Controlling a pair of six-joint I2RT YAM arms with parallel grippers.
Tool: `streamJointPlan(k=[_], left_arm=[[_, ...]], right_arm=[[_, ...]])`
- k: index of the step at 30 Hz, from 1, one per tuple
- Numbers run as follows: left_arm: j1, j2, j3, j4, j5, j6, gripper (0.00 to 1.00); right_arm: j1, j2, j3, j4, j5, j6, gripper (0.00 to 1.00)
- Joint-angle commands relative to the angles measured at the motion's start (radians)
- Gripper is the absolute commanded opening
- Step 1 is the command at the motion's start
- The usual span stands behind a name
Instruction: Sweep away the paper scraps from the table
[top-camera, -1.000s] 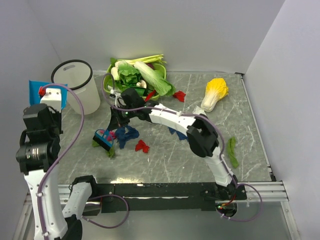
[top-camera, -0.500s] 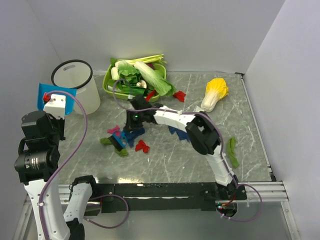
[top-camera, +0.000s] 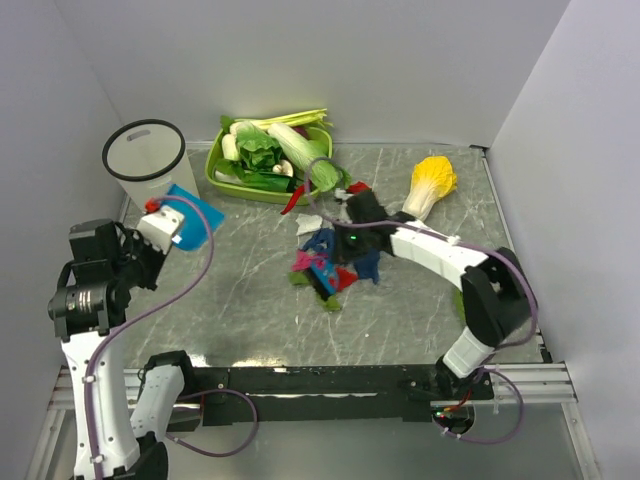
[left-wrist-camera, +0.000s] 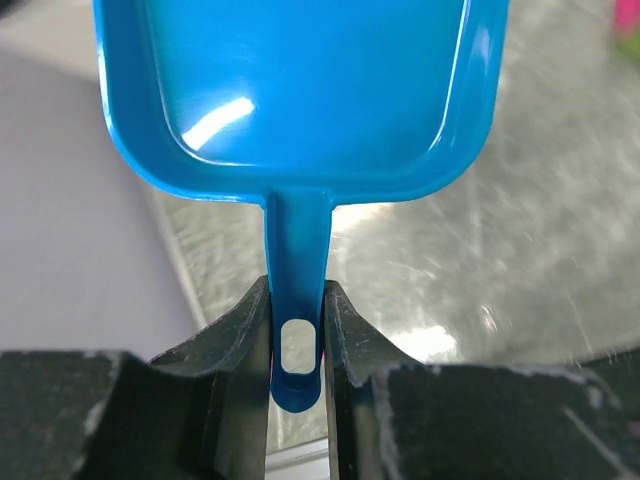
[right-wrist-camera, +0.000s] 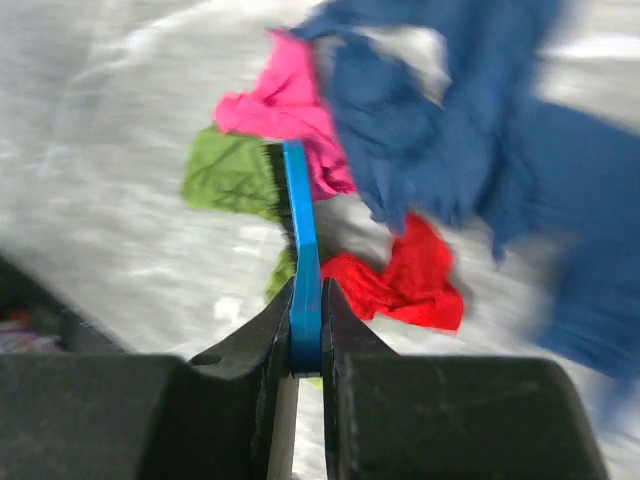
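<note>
My left gripper carries the dustpan across to its right in the top view next, lowers and releases it on bare table beside the brush (right-wrist-camera: 303, 290) and scraps below it.
Several paper scraps (top-camera: 318, 243), dark blue, pink, green and red, lie bunched mid-table (top-camera: 230, 300). My right gripper (top-camera: 338, 250) is over the bunch, shut on the blue handle of a small brush (right-wrist-camera: 303, 290). The wrist view shows its bristles against a green scrap (right-wrist-camera: 230, 170), with pink (right-wrist-camera: 285, 105), red (right-wrist-camera: 415, 275) and dark blue (right-wrist-camera: 470, 130) scraps just beyond. My left gripper (top-camera: 172, 222) is at the left and shut on the handle of a light-blue dustpan (left-wrist-camera: 300, 90), held above the table. A red scrap (top-camera: 358, 188) and a white scrap (top-camera: 310, 222) lie apart.
A white bin (top-camera: 150, 165) with a black rim stands at the back left. Next to it is a lime-green tray (top-camera: 215, 170) of leafy vegetables. A yellow cabbage (top-camera: 430, 185) lies at the back right. White walls close three sides; a black rail (top-camera: 320, 380) runs along the front.
My right arm has swept the brush from the left to the middle, pushing the scraps with it. My left arm has brought the dustpan from beside the bin out over the table.
</note>
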Motion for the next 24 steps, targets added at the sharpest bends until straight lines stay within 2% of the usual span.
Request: streamJointPlan(k=[1, 2, 4, 5, 6, 8, 10, 13, 14, 18, 21, 24], left_arm=[[0.005, 0.025, -0.031, -0.117, 0.216, 0.193, 0.01], [0.002, 0.028, -0.040, -0.137, 0.253, 0.251, 0.01], [0.004, 0.037, -0.076, -0.178, 0.279, 0.297, 0.01], [0.002, 0.040, -0.087, -0.191, 0.305, 0.344, 0.01], [0.001, 0.045, -0.100, -0.192, 0.313, 0.363, 0.01], [-0.024, 0.071, -0.126, -0.173, 0.338, 0.406, 0.01], [-0.071, 0.117, -0.130, -0.128, 0.321, 0.382, 0.01], [-0.255, 0.187, -0.130, -0.068, 0.234, 0.290, 0.01], [-0.357, 0.203, -0.135, -0.039, 0.205, 0.232, 0.01], [-0.537, 0.287, -0.195, 0.031, 0.058, 0.124, 0.01], [-0.610, 0.348, -0.227, 0.071, -0.021, 0.092, 0.01], [-0.642, 0.368, -0.262, 0.152, -0.066, 0.069, 0.01]], right_arm=[[-0.107, -0.144, -0.136, -0.046, 0.068, -0.203, 0.00], [-0.120, -0.173, -0.159, -0.039, -0.016, -0.250, 0.00], [-0.131, -0.250, -0.156, -0.064, -0.088, -0.321, 0.00], [-0.128, -0.275, -0.139, -0.080, -0.148, -0.405, 0.00], [-0.128, -0.329, -0.135, -0.100, -0.147, -0.430, 0.00], [-0.128, -0.391, -0.137, -0.132, -0.074, -0.432, 0.00], [-0.131, -0.480, -0.151, -0.158, -0.003, -0.422, 0.00], [-0.131, -0.592, -0.180, -0.176, 0.046, -0.433, 0.00], [-0.132, -0.635, -0.190, -0.181, 0.077, -0.429, 0.00], [-0.131, -0.664, -0.171, -0.216, 0.307, -0.415, 0.00], [-0.132, -0.651, -0.167, -0.236, 0.342, -0.451, 0.00], [-0.131, -0.617, -0.176, -0.264, 0.301, -0.473, 0.00]])
